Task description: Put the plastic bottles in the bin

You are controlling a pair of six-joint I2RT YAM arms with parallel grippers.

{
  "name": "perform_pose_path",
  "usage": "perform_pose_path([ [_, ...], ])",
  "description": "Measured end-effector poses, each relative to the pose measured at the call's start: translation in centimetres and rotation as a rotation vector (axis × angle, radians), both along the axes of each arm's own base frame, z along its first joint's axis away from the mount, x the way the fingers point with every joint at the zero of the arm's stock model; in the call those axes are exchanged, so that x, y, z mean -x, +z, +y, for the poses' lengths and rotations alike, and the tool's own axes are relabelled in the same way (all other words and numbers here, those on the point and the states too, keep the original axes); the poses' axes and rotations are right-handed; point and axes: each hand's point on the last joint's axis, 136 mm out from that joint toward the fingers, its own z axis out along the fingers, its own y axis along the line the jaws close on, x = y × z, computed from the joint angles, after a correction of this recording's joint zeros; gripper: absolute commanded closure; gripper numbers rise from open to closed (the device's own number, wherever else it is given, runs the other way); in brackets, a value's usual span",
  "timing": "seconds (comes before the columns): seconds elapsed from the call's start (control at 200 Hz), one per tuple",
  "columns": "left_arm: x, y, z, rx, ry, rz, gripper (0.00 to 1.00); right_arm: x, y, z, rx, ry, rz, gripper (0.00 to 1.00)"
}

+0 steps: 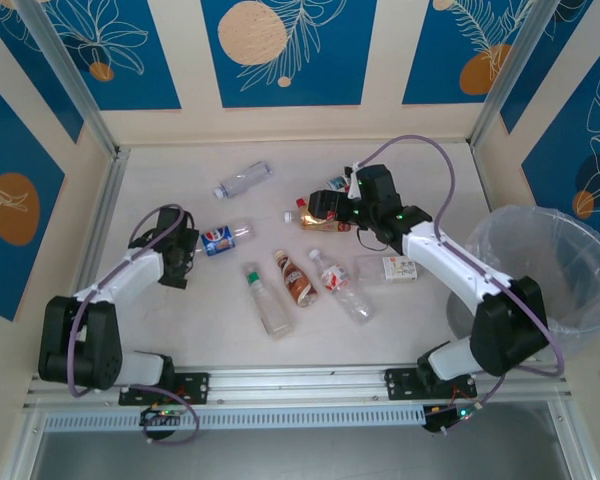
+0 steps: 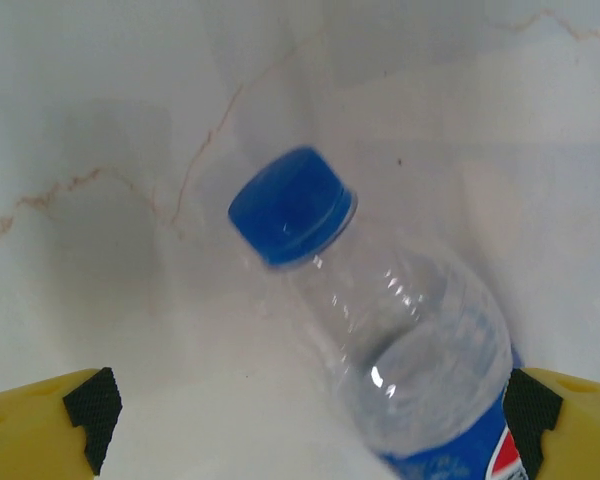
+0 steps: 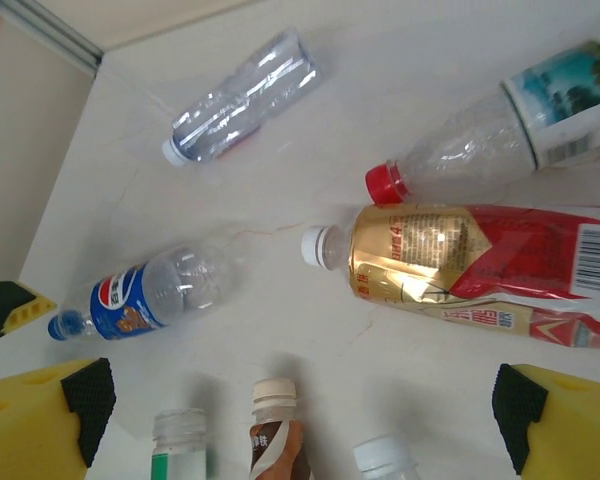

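Observation:
To close around the blue cap, my left gripper should move away from my base and down first.
Several plastic bottles lie on the pale table. My left gripper (image 1: 190, 250) is open at the capped end of a blue-labelled bottle (image 1: 223, 238). In the left wrist view this bottle (image 2: 410, 340) lies between the yellow fingers (image 2: 50, 420), close to the right one, its blue cap pointing away. My right gripper (image 1: 322, 206) hovers open over a gold and red bottle (image 1: 322, 223), with nothing between its fingers. The right wrist view shows the gold and red bottle (image 3: 460, 265), a red-capped bottle (image 3: 480, 150) and a clear bottle (image 3: 245, 95). The bin (image 1: 550, 275), lined with a whitish bag, stands at the right.
A brown bottle (image 1: 295, 277), a green-labelled clear bottle (image 1: 268, 300), a white-capped clear bottle (image 1: 342, 287) and a flattened bottle (image 1: 385, 268) lie mid-table. Patterned walls enclose the table at the back and on both sides. A metal rail runs along the near edge.

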Motion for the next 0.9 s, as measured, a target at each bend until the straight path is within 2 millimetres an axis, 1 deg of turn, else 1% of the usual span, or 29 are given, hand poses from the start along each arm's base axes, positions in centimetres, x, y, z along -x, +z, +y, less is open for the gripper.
perform_pose_path([
  [0.09, -1.4, 0.0, 0.3, -0.016, 0.022, -0.005, 0.01, 0.9, 1.5, -1.1, -0.003, -0.025, -0.041, 0.01],
  [0.18, -2.6, 0.0, 0.5, -0.025, 0.047, -0.011, 0.01, 1.5, 2.2, -1.9, 0.004, -0.049, -0.064, 0.01],
  [0.265, -3.2, -0.3, 0.8, -0.030, 0.078, -0.011, 0.01, 2.0, 1.8, -2.7, 0.023, -0.072, -0.060, 0.01],
  [0.395, -3.2, -1.3, 1.3, -0.036, 0.143, 0.006, 0.10, 2.6, 0.7, -3.7, 0.059, -0.099, -0.035, 0.01],
  [0.46, -3.1, -1.9, 1.7, -0.045, 0.162, 0.020, 0.12, 2.8, 0.3, -4.1, 0.076, -0.111, -0.025, 0.01],
  [0.605, -2.9, -2.9, 2.3, -0.066, 0.191, 0.050, 0.26, 3.0, 0.4, -4.8, 0.096, -0.136, -0.028, 0.01],
  [0.66, -2.9, -3.0, 2.6, -0.074, 0.205, 0.050, 0.32, 3.0, 0.5, -5.0, 0.102, -0.145, -0.031, 0.01],
  [0.735, -2.8, -2.9, 2.9, -0.084, 0.219, 0.047, 0.36, 3.2, 0.6, -5.3, 0.108, -0.155, -0.035, 0.01],
  [0.78, -2.8, -2.9, 3.0, -0.090, 0.223, 0.047, 0.43, 3.2, 0.5, -5.5, 0.113, -0.161, -0.037, 0.01],
  [0.84, -2.8, -2.9, 3.2, -0.097, 0.229, 0.046, 0.50, 3.2, 0.4, -5.6, 0.119, -0.166, -0.034, 0.01],
  [0.9, -2.7, -2.8, 3.4, -0.104, 0.235, 0.046, 0.54, 3.3, 0.2, -5.7, 0.123, -0.168, -0.030, 0.01],
])
